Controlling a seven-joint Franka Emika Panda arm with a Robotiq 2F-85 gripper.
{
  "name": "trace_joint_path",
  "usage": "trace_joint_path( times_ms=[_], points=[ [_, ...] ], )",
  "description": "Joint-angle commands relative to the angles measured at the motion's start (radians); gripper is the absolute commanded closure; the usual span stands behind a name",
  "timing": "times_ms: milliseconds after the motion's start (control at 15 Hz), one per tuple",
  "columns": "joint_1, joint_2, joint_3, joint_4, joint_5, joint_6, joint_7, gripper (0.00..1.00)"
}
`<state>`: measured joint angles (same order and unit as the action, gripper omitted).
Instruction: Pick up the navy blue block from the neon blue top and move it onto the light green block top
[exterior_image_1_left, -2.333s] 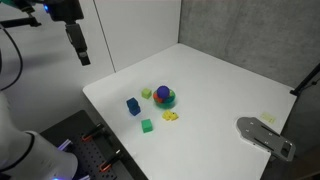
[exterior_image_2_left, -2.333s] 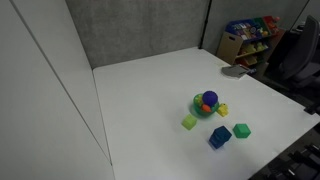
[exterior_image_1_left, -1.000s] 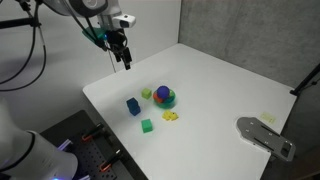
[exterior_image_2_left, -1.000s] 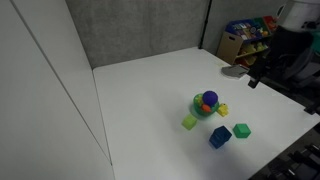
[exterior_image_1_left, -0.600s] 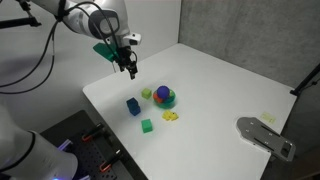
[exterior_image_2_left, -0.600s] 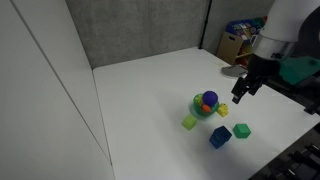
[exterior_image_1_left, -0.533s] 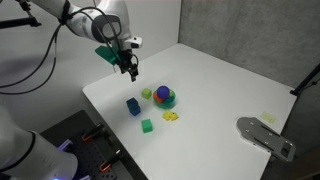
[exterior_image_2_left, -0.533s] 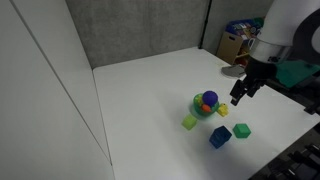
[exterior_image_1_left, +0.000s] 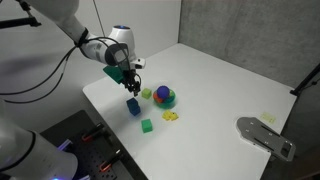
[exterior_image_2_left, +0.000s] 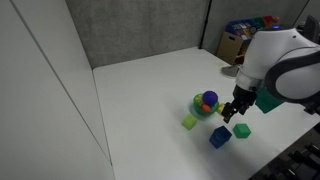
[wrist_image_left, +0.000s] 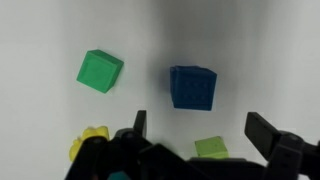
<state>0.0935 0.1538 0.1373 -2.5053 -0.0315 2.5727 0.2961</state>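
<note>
My gripper moves down over the navy blue block's top (exterior_image_1_left: 133, 102) (wrist_image_left: 194, 89) next and brings open fingers to either side, since the block sits uppermost on the stack.
The navy blue block (exterior_image_1_left: 132, 102) sits stacked on the neon blue block (exterior_image_1_left: 134, 110) on the white table; the stack also shows in an exterior view (exterior_image_2_left: 219, 136). In the wrist view only the navy top face (wrist_image_left: 193, 87) shows. The light green block (exterior_image_1_left: 146, 93) (exterior_image_2_left: 189, 122) (wrist_image_left: 211, 148) lies close by on the table. My gripper (exterior_image_1_left: 132, 88) (exterior_image_2_left: 230, 115) (wrist_image_left: 200, 130) is open and empty, hovering just above and beside the stack, between it and the light green block.
A deeper green cube (exterior_image_1_left: 147, 125) (exterior_image_2_left: 241, 130) (wrist_image_left: 100, 70), a blue-purple ball (exterior_image_1_left: 164, 96) (exterior_image_2_left: 207, 101) and a flat yellow piece (exterior_image_1_left: 171, 116) (wrist_image_left: 88, 142) lie nearby. A grey metal fixture (exterior_image_1_left: 265, 135) sits at the table edge. A shelf (exterior_image_2_left: 245, 40) stands behind.
The arm has swung in from the table's edge and come down over the blocks. The gripper now hangs right by the blue stack. No block has moved.
</note>
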Motion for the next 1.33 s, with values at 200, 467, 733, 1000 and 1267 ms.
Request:
trace_joint_path(
  times_ms=[200, 467, 733, 1000, 1267],
  points=[
    [0.105, 0.132, -0.089, 0.027, -0.094, 0.058, 0.187, 0.00],
    [0.103, 0.127, -0.084, 0.005, -0.064, 0.079, 0.134, 0.00],
    [0.107, 0.162, -0.096, 0.026, -0.078, 0.106, 0.136, 0.00],
    [0.128, 0.234, -0.117, 0.055, -0.081, 0.189, 0.134, 0.00],
    [0.114, 0.313, -0.089, 0.085, -0.028, 0.280, 0.063, 0.00]
  ],
)
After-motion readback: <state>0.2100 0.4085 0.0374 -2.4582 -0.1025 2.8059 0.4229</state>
